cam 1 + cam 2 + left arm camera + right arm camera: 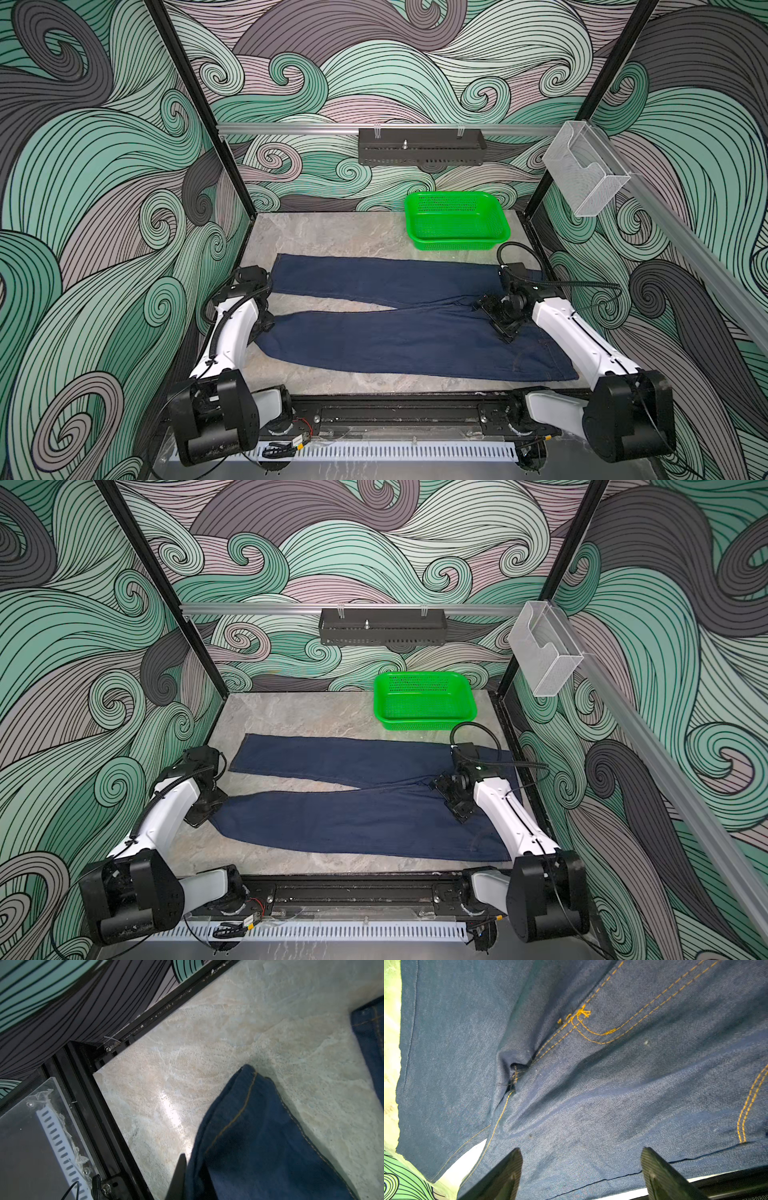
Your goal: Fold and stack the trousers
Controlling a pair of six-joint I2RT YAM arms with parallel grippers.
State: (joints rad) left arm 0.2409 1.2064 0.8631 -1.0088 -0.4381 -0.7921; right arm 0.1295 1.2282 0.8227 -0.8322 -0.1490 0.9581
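The hem of the near leg bunches up in my left gripper, so next I will move that gripper up and away from the trousers' waist and let go of the hem over the tabletop.
The trousers are dark navy jeans with orange stitching, spread flat across the marble table, legs to the left and waist to the right. The two legs part in a narrow V. My left gripper sits at the hem of the near leg, shut on the trousers; in the left wrist view that hem bunches up from my left gripper. My right gripper hovers open over the crotch seam, nothing between its fingers.
A green mesh basket stands at the back right of the table. A black shelf hangs on the back rail and a clear holder on the right rail. Black frame bars edge the table on the left.
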